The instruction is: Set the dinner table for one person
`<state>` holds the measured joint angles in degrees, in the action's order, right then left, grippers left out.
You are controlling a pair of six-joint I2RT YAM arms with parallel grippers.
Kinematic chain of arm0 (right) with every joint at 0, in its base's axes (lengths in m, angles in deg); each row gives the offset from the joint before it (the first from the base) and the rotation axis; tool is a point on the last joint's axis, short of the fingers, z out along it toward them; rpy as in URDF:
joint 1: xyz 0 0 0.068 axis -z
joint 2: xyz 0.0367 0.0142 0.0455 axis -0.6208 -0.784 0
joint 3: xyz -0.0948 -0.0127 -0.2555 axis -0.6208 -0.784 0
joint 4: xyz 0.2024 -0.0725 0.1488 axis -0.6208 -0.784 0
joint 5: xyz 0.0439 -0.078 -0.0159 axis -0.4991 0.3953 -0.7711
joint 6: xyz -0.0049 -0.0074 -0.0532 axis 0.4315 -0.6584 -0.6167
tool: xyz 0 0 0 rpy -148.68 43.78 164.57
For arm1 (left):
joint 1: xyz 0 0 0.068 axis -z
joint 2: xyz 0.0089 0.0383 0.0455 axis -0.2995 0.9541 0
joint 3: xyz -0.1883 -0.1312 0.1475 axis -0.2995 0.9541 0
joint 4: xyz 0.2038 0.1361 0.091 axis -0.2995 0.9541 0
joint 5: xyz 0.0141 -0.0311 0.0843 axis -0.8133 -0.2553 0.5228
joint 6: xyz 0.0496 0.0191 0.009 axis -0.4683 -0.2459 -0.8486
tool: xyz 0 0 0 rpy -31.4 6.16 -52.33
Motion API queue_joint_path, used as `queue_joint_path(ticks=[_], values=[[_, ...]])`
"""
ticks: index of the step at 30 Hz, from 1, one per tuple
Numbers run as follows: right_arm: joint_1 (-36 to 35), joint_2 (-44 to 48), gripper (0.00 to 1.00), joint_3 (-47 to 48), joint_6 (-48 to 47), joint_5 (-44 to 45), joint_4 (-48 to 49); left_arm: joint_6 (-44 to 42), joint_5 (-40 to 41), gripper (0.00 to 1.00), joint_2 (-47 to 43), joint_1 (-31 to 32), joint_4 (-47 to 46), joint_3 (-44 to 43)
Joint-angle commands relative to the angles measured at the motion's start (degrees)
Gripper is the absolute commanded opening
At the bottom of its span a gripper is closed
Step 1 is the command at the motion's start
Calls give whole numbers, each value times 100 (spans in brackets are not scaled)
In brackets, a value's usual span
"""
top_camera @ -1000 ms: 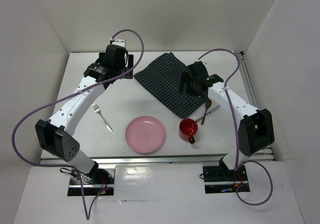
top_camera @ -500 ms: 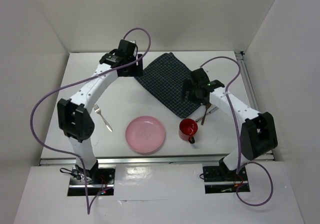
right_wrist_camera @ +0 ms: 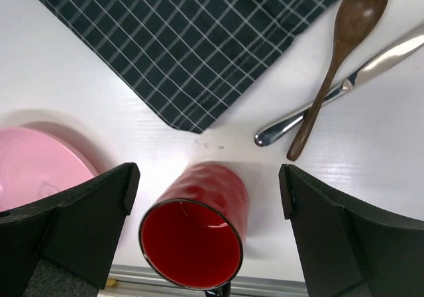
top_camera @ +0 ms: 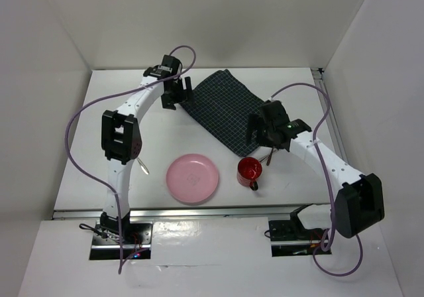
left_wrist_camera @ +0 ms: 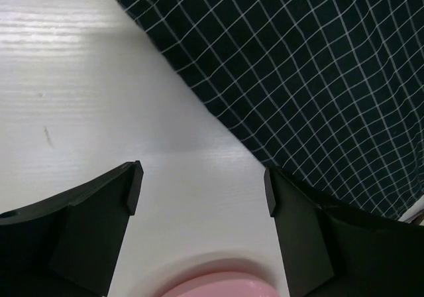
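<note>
The nearby cloth corner lies beyond the bare table between it and my left gripper. Next, the gripper moves down and reaches outward until its open fingers straddle that corner.
The dinner table (top_camera: 106, 91) is a white top carrying a dark checked cloth (top_camera: 222, 108) at the back. A pink plate (top_camera: 192, 178) and a red mug (top_camera: 250, 171) sit near the front. My left gripper (top_camera: 177, 100) hovers open by the cloth's left corner, with bare table (left_wrist_camera: 199, 144) between its fingers (left_wrist_camera: 106, 204). The cloth (left_wrist_camera: 311, 78) fills that view's upper right, and the plate's rim (left_wrist_camera: 218, 287) shows at the bottom. My right gripper (right_wrist_camera: 209, 184) is open above the mug (right_wrist_camera: 199, 234), beside the cloth's near corner (right_wrist_camera: 185, 45).
A wooden spoon (right_wrist_camera: 338, 65) lies crossed over a metal knife (right_wrist_camera: 358, 71) to the right of the mug. The fork (top_camera: 144, 168) lies left of the plate, mostly hidden by the left arm's elbow. Walls enclose the table on three sides.
The left gripper has shifted right to the cloth's left corner as its elbow swung in. The right gripper has come nearer, from over the cloth to above the mug.
</note>
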<state>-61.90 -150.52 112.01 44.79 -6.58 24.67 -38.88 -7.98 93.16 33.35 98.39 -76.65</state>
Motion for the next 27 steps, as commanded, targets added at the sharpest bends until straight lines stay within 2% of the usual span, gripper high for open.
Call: queue_joint_path(ticks=[1, 9, 12, 15, 19, 22, 24, 26, 27], values=[[-29, 196, 100, -237, -118, -190, -78, 228, -375, 92, 355, -10, -63, -529], [-29, 354, 100, -466, -171, -559, -16, 580, -253, 83, 1068, -256, -344, -855], [-82, 355, 100, -466, -223, -699, -16, 633, -305, 87, 1138, -256, -529, -724], [-82, 302, 100, -466, -346, -814, 36, 633, -385, 97, 1384, -256, -662, -818], [-82, 135, 100, -361, -425, -945, 36, 633, -534, 95, 1946, -309, -478, -1669], [-134, -40, 100, -204, -619, -1104, 107, 720, -648, 92, 2166, -309, -625, -1760], [-134, -207, 100, 34, -689, -1104, 107, 799, -701, 87, 2219, -309, -679, -1760], [-134, -462, 100, 244, -751, -1104, 107, 852, -815, 73, 2280, -309, -741, -1812], [-134, -541, 100, 298, -751, -1104, 107, 852, -815, 60, 2281, -309, -741, -1813]])
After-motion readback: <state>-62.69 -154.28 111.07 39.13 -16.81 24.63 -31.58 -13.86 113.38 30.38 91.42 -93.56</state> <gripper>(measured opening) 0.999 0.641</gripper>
